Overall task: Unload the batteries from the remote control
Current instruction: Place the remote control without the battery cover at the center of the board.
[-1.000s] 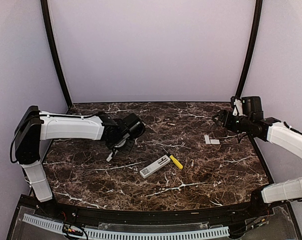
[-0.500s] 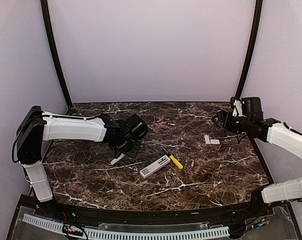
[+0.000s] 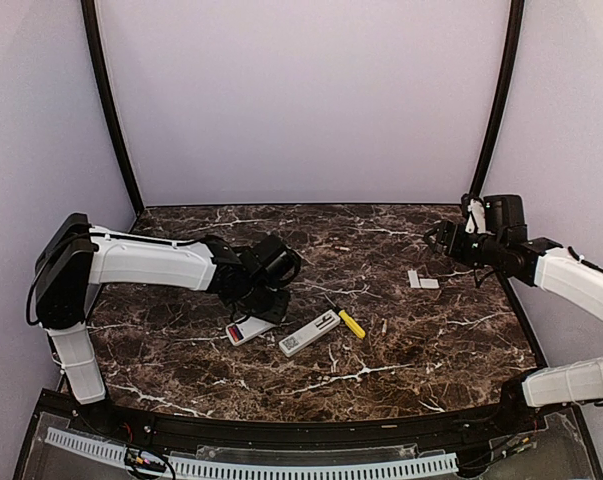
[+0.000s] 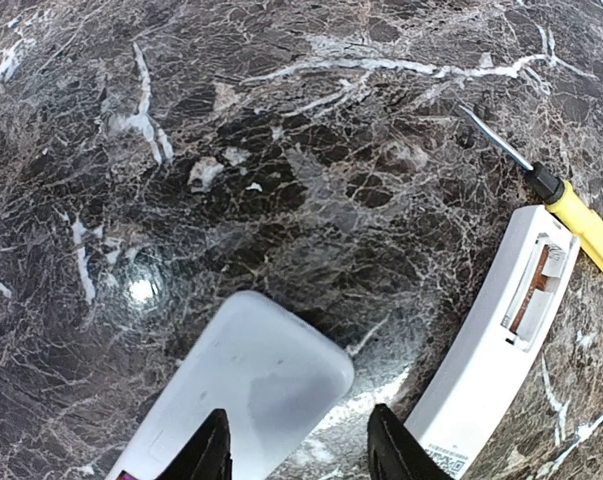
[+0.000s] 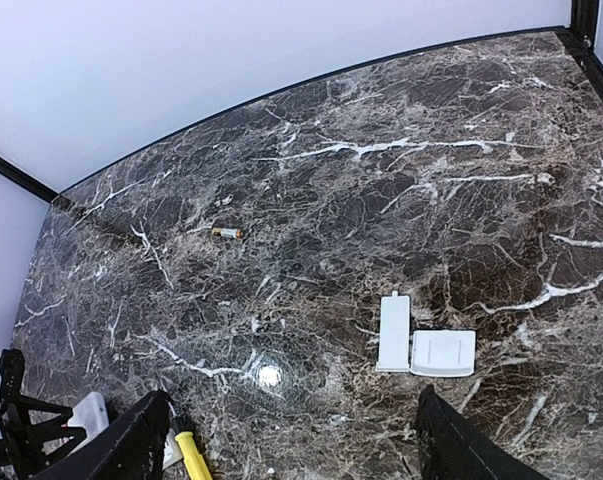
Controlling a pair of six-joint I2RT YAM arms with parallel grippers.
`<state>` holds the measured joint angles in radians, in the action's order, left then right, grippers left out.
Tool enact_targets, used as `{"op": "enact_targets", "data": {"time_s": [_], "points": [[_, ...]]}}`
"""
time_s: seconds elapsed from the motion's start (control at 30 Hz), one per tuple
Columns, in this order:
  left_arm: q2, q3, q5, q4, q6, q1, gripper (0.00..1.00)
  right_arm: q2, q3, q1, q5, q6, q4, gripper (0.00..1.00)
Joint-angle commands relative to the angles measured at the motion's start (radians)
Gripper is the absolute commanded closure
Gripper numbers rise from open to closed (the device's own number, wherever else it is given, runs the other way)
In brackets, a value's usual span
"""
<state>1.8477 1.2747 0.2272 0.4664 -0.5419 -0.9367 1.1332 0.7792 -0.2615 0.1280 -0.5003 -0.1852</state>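
The right gripper shifts left in the top view and lowers onto the screwdriver's yellow handle (image 3: pixel 353 325) (image 5: pixel 193 458) next. The handle's rear end is clear of the long white remote.
A small white remote (image 3: pixel 246 330) with a red patch lies flat on the marble, left of a long white remote (image 3: pixel 309 333). My left gripper (image 3: pixel 261 308) hovers over the small one. In the left wrist view its end (image 4: pixel 246 385) lies between my open jaws (image 4: pixel 303 455), with a gap at the right finger. The long remote (image 4: pixel 491 345) lies back up, and its open battery bay (image 4: pixel 536 290) shows copper inside. One battery (image 5: pixel 226 233) lies loose far back on the table. My right gripper (image 3: pixel 443 240) is open and empty, held high at the right.
A yellow-handled screwdriver (image 3: pixel 349 321) lies just right of the long remote, also seen in the left wrist view (image 4: pixel 581 215). Two white covers (image 3: pixel 422 281) lie side by side under my right gripper (image 5: pixel 421 345). Black frame posts stand at the back corners.
My left gripper has moved right and nearer with the small white remote, which now lies on the table beside the long remote. The right arm has not moved.
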Motion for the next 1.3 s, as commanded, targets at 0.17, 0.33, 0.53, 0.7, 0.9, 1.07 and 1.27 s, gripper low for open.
{"op": "enact_targets", "data": {"time_s": [0.17, 0.33, 0.53, 0.7, 0.9, 1.07, 1.27], "points": [[0.01, -0.02, -0.048, -0.021, -0.037, -0.024, 0.52, -0.017, -0.017, -0.007, 0.002, -0.009, 0.023, 0.18], [-0.035, -0.037, -0.053, -0.054, -0.025, -0.027, 0.48, -0.024, -0.017, -0.006, 0.007, -0.007, 0.019, 0.18], [-0.154, -0.101, -0.043, -0.107, 0.027, -0.02, 0.36, -0.06, -0.032, -0.007, 0.072, 0.028, 0.024, 0.18], [-0.216, -0.172, -0.117, -0.121, 0.014, 0.055, 0.31, -0.077, -0.051, -0.021, 0.126, 0.048, -0.004, 0.19], [-0.278, -0.312, -0.304, -0.217, -0.025, 0.206, 0.3, -0.079, -0.087, -0.126, 0.138, 0.054, -0.031, 0.22], [-0.297, -0.371, -0.332, -0.24, -0.034, 0.266, 0.3, -0.051, -0.095, -0.233, 0.125, 0.053, -0.045, 0.24], [-0.282, -0.396, -0.354, -0.264, -0.031, 0.31, 0.3, 0.05, -0.086, -0.333, 0.119, 0.034, -0.026, 0.26]]}}
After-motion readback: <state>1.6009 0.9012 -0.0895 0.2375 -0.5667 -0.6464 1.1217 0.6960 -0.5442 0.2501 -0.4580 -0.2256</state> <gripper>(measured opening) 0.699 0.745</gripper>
